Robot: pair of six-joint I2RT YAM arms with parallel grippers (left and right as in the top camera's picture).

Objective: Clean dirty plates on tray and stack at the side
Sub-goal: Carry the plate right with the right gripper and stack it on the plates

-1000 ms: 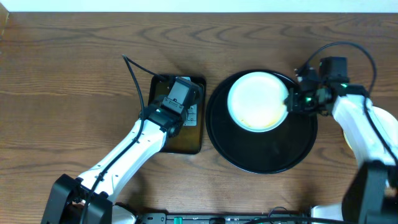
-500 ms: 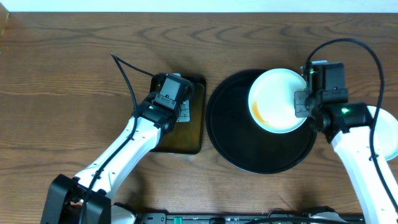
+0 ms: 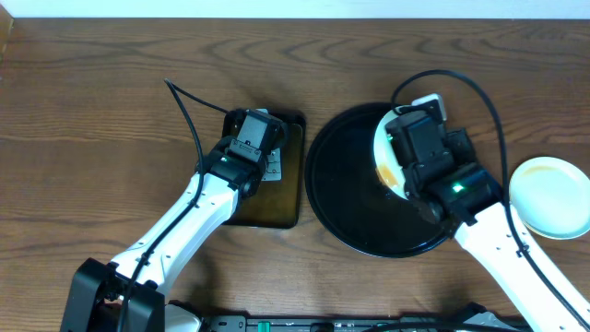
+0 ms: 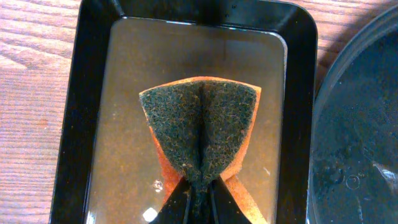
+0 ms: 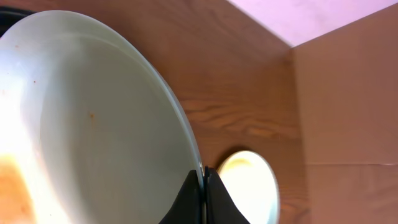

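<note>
My left gripper lowers the folded sponge (image 4: 199,127) straight down into the rectangular tray's brownish water (image 4: 202,55) next and releases it inside the tray's rims, as the water lies directly below.
The round black tray (image 3: 350,212) lies at centre right. My right gripper (image 5: 203,180) is shut on the rim of a pale mint-white plate (image 5: 87,124) with an orange smear, held tilted over the tray; overhead the arm hides most of that plate (image 3: 384,166). A cream-yellow plate (image 3: 551,195) lies on the table right of the tray and shows in the right wrist view (image 5: 249,186). My left gripper (image 4: 200,186) is shut on a folded green-and-orange sponge (image 4: 199,127) over the small rectangular tray (image 4: 93,93). A third plate is out of view.
The rectangular dark tray (image 3: 288,198) holds brownish water and sits just left of the round tray. Bare wooden table lies to the left and behind. A cardboard wall (image 5: 348,99) stands at the right.
My right arm has swung in over the tray and tipped the smeared plate up on edge. The cream-yellow plate at the right is now uncovered. The left arm has barely moved.
</note>
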